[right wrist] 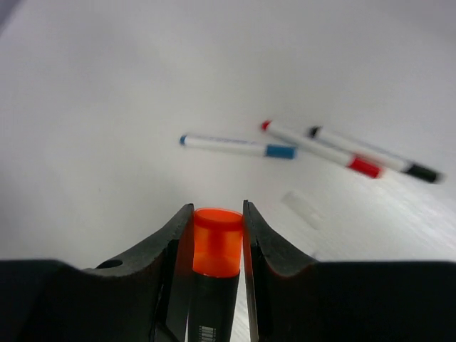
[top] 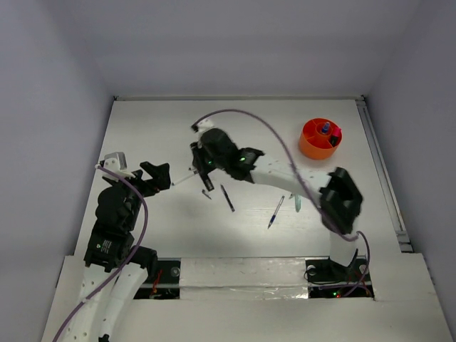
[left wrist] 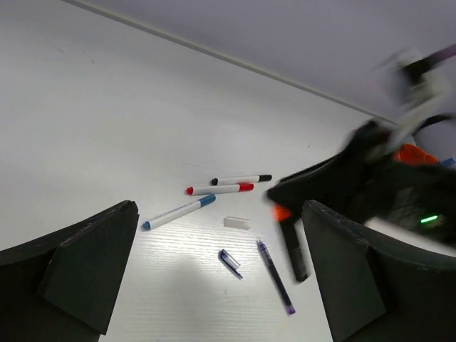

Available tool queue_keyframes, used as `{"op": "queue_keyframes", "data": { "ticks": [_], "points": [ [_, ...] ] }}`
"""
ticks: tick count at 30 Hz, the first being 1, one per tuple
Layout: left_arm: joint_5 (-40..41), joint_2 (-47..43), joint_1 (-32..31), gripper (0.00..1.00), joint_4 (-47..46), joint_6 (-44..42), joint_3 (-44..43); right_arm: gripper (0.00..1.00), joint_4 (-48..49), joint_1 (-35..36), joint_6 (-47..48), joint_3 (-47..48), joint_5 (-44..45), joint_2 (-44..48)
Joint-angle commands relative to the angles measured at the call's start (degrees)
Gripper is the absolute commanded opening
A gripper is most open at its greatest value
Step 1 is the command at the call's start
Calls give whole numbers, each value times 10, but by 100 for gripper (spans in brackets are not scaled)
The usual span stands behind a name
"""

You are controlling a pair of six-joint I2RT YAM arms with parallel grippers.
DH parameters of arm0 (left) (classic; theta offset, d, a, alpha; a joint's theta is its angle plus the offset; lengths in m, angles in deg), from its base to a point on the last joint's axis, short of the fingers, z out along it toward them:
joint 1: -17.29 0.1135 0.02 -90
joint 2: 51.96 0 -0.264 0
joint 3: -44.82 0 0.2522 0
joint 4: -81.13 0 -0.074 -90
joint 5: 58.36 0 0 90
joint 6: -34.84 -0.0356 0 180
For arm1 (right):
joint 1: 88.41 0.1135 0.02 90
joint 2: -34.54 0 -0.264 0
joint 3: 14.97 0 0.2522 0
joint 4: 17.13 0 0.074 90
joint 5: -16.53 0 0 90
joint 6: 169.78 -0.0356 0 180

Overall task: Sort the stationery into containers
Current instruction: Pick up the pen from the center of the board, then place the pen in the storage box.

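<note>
My right gripper should next swing the highlighter right in the top view over the orange cup and release it where a pink piece stands.
My right gripper is shut on a black highlighter at its orange cap. In the top view this gripper is over the table's middle left. The highlighter's black body slants down toward the table. Three white markers lie just beyond it, with blue, red and black caps. A dark purple pen, a blue pen and a pale green piece lie on the table. The orange cup stands far right with pieces in it. My left gripper is open and holds nothing.
A clear cap and a loose blue cap lie between the markers and the purple pen. White walls close the table at the back and sides. A purple cable arcs over the right arm.
</note>
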Motion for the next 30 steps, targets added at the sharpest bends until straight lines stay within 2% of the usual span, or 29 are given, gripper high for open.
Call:
{"op": "queue_keyframes", "data": {
  "ticks": [1, 3, 4, 8, 10, 12, 13, 18, 21, 30],
  "points": [
    [-21, -3, -3, 99, -25, -2, -9, 5, 149, -76, -25, -84, 79, 151],
    [-27, -4, -3, 99, -27, -2, -8, 5, 189, -119, -36, -132, 98, 208],
    [-29, -5, -8, 99, -28, -3, -7, 5, 204, -162, -37, -182, 131, 266],
    [-36, -8, -22, 99, -31, -4, -5, 7, 286, -277, -8, -280, 241, 383],
    [-38, -11, -27, 99, -33, -4, -4, 7, 300, -355, -10, -311, 264, 413],
    [-43, -12, -33, 99, -34, -5, -3, 7, 318, -402, -9, -325, 283, 435],
    [-43, -15, -33, 99, -34, -5, -3, 7, 317, -446, -13, -329, 284, 437],
    [-43, -23, -55, 99, -34, -6, -2, 7, 340, -546, -27, -332, 292, 396],
    [-43, -28, -62, 99, -34, -7, -1, 7, 358, -578, -17, -320, 301, 364],
    [-42, -35, -80, 99, -33, -8, -2, 7, 395, -583, 41, -288, 305, 257]
  ]
}}
